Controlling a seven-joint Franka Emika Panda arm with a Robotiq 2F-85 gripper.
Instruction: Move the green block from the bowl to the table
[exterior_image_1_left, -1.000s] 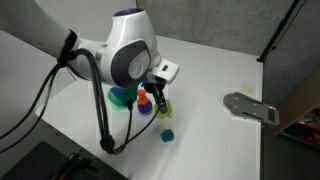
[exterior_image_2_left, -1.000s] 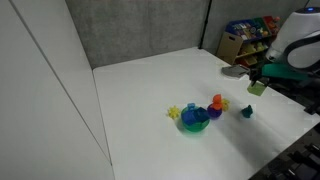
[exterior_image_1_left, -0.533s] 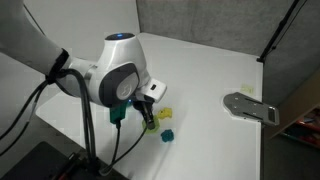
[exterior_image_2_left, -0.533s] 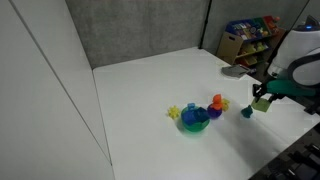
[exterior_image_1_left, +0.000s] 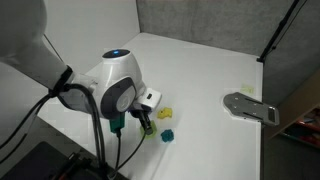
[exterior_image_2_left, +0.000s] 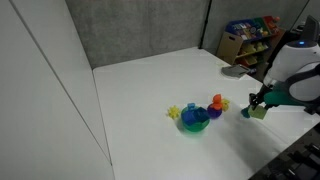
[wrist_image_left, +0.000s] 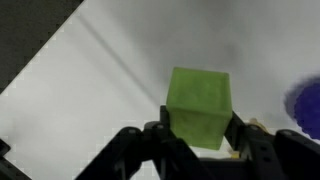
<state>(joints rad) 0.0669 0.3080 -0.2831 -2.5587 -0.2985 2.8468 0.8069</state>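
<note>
The bare tabletop (exterior_image_2_left: 246, 120) beside the teal lumpy piece is the next place for my gripper to release the block, so my gripper should ease slightly outward and down.
My gripper (wrist_image_left: 200, 140) is shut on the green block (wrist_image_left: 200, 105), a light yellow-green cube that fills the middle of the wrist view between the two black fingers. In an exterior view the gripper (exterior_image_2_left: 258, 108) holds the block (exterior_image_2_left: 259, 113) low over the white table (exterior_image_2_left: 150, 85), to the right of the green bowl (exterior_image_2_left: 194, 121) and well apart from it. In an exterior view the gripper (exterior_image_1_left: 148, 124) hangs close to the table (exterior_image_1_left: 200, 70), and the arm hides most of the bowl.
A red-and-purple stacked toy (exterior_image_2_left: 215, 105) stands beside the bowl, with a small yellow piece (exterior_image_2_left: 173, 112) on its other side. A teal lumpy piece (exterior_image_1_left: 168, 134) and a yellow piece (exterior_image_1_left: 165, 114) lie near the gripper. A grey flat object (exterior_image_1_left: 250, 106) lies near the table edge.
The gripper has come down towards the table with the green block still in it, and has shifted a little closer to the toys.
</note>
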